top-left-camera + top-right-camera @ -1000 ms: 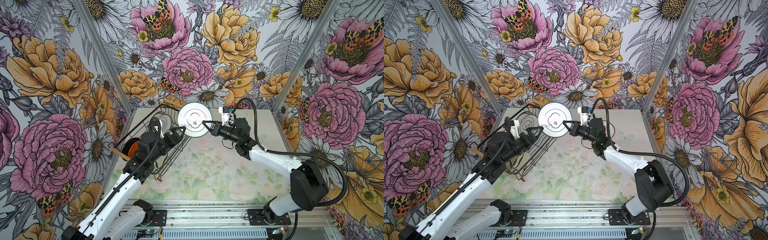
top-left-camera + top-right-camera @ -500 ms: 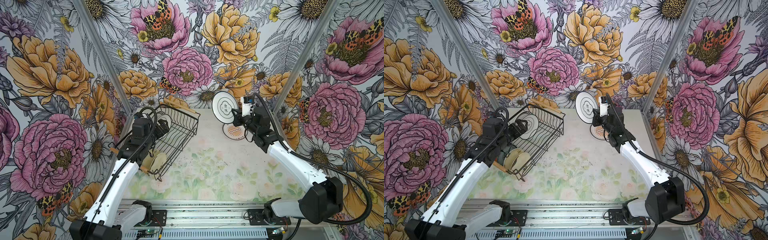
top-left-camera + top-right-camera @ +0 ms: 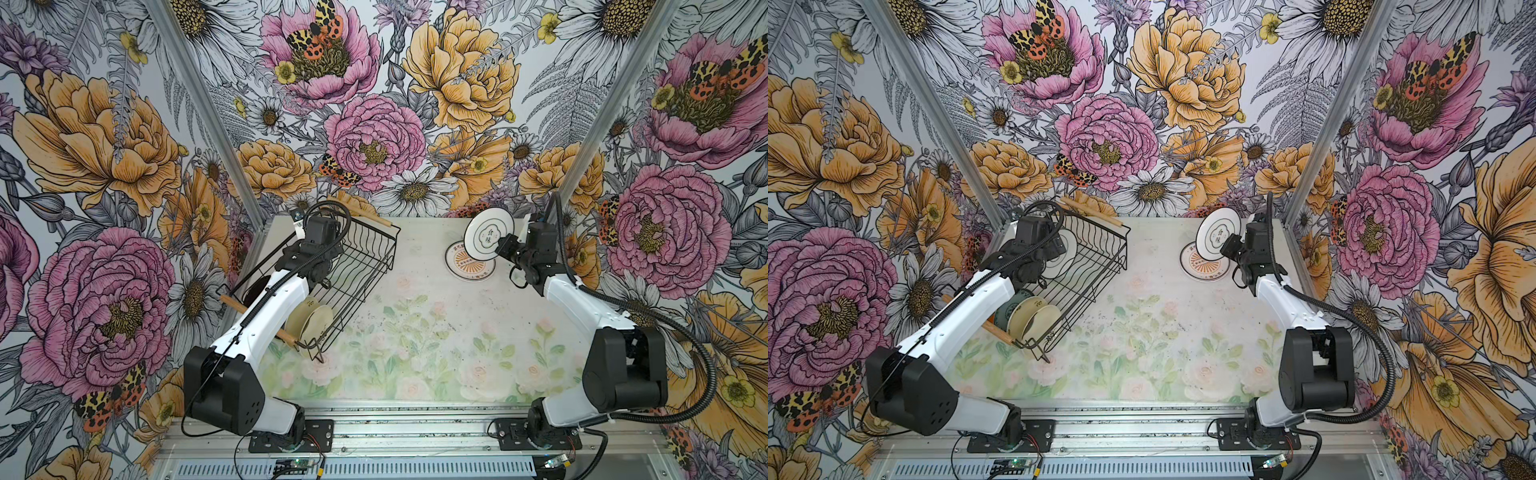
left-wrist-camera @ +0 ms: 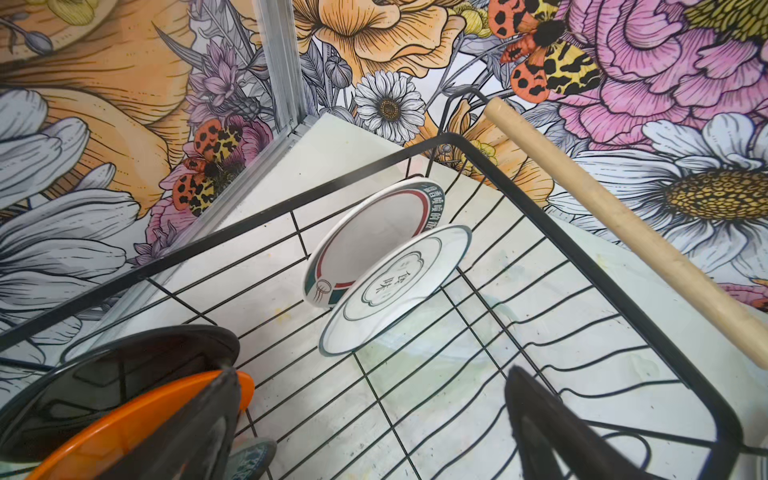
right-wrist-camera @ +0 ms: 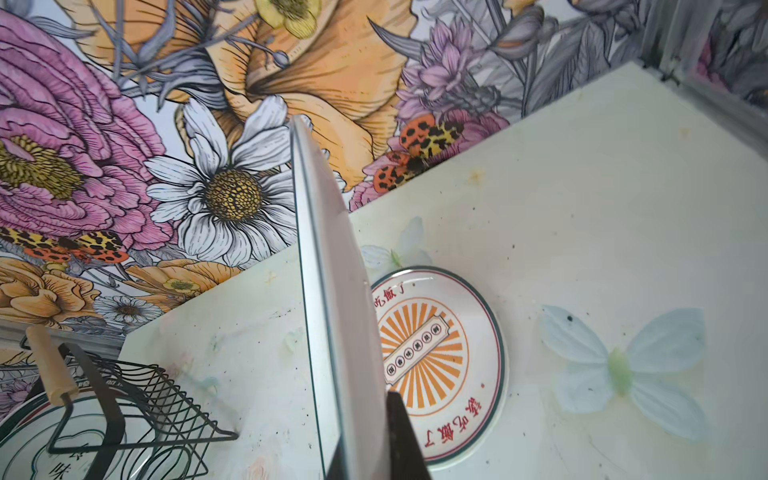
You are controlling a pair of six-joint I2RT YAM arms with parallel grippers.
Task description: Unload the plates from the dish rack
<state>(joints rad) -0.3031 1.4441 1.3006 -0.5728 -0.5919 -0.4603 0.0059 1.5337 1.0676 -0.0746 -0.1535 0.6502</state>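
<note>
My right gripper holds the upright dark-rimmed plate and should next lower and tilt it down onto the top of the orange sunburst plate (image 3: 466, 264) (image 5: 425, 356) lying flat below and let it go.
The black wire dish rack (image 3: 365, 257) (image 3: 1096, 253) stands at the far left, with wooden rod handles (image 4: 615, 224). My left gripper (image 4: 374, 432) is open above the rack, its fingers (image 4: 199, 424) wide apart over the wire floor. Ahead of it two white plates (image 4: 395, 286) lean together. A black plate (image 4: 124, 365), an orange one (image 4: 145, 419) and cream ones (image 3: 309, 320) stand nearer. My right gripper (image 3: 505, 245) (image 5: 365, 449) is shut on a white dark-rimmed plate (image 3: 489, 237) (image 5: 332, 291), held on edge above a plate with an orange sunburst (image 3: 471, 266) (image 5: 440, 365) lying flat on the table.
The pale floral table (image 3: 415, 332) is walled by flowered panels on three sides, with metal corner posts (image 3: 582, 158). The rack sits close to the left wall. The sunburst plate lies near the far right corner. An arm-base rail (image 3: 395, 432) runs along the front edge.
My right arm has carried the white plate from the middle beside the rack over to the far right, above the sunburst plate. My left arm has swung to the rack's far end.
</note>
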